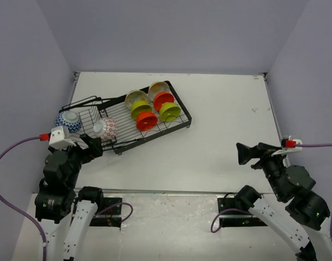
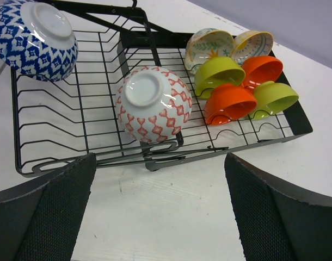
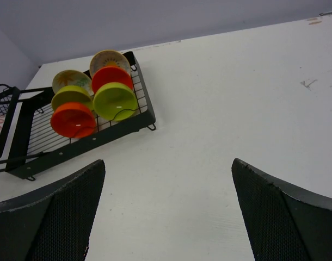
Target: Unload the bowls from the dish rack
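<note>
The end lime green bowl's upper rim (image 1: 168,108) (image 3: 113,85) is clear, so my right gripper will next move outward and to the left in the top view, turning onto it.
The black wire dish rack (image 1: 171,129) lies slanted at the table's back left. At its right end several bowls stand on edge: two cream (image 1: 135,98), two lime green (image 1: 170,111), two orange-red (image 1: 146,120). A red-and-white bowl (image 1: 106,129) and a blue-and-white bowl (image 1: 68,120) lie upside down at its left end. My left gripper (image 1: 92,144) is open and empty, just in front of the rack. The left wrist view shows the red-and-white bowl (image 2: 153,103) beyond my left gripper (image 2: 160,160). My right gripper (image 1: 245,153) is open and empty, far right of the rack.
The white table (image 1: 226,109) is walled by grey panels on three sides. In the right wrist view the rack's corner (image 3: 90,142) lies at the upper left, away from my right gripper (image 3: 167,163). Purple cables hang by both arms.
</note>
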